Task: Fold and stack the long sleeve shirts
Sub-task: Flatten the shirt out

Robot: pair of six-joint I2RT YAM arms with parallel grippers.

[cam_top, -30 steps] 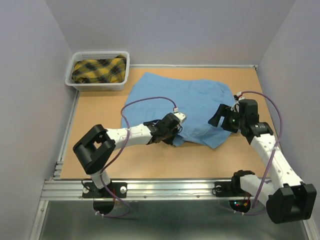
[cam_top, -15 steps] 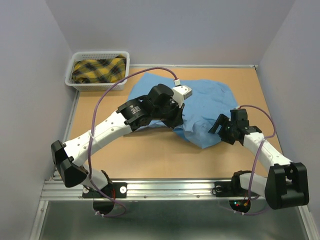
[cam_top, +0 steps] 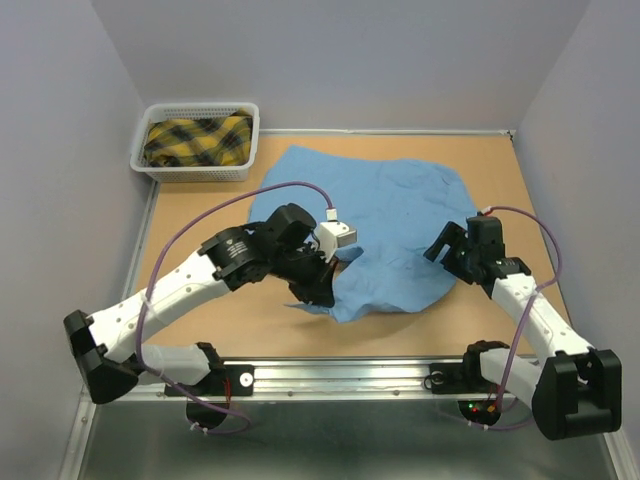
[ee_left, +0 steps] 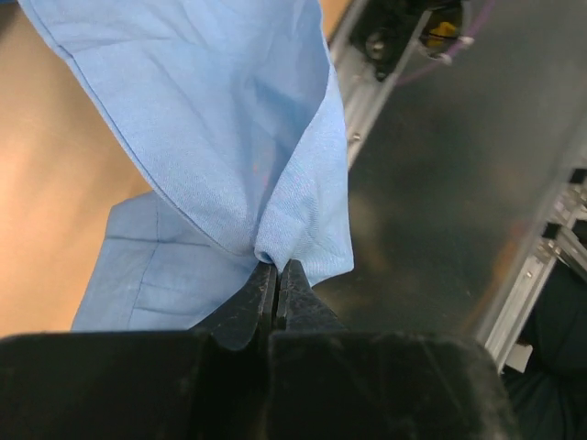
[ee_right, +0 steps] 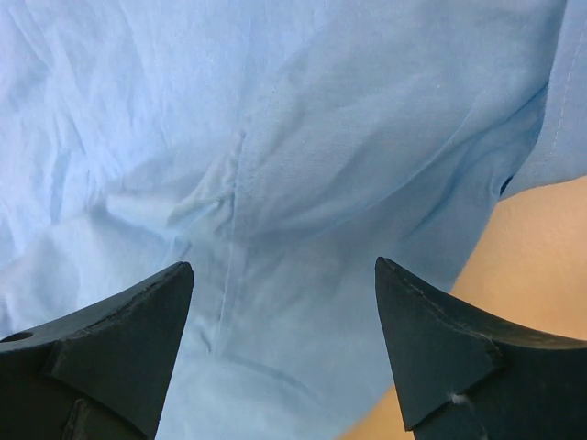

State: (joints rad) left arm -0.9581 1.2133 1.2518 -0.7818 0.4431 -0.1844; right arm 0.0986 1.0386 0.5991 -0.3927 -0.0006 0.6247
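The bare part of the tabletop along the front is below my left gripper, so next I will move my left gripper down toward it and let go of the shirt's pinched near edge.
A light blue long sleeve shirt lies loosely spread across the middle of the table, its near edge drawn into a point at the front. My left gripper is shut on a pinch of that near edge, and the cloth hangs down from the closed tips. My right gripper hovers open at the shirt's right edge. Blue cloth fills the space below its spread fingers, which hold nothing.
A white basket at the back left corner holds a folded yellow plaid cloth. Bare wooden tabletop lies left of the shirt and along the front. The metal rail runs along the near edge, walls on three sides.
My left arm swung up over the shirt's middle, then came back toward the near edge with the cloth pinched, pulling the shirt's front edge nearer. The right gripper stayed open at the right edge.
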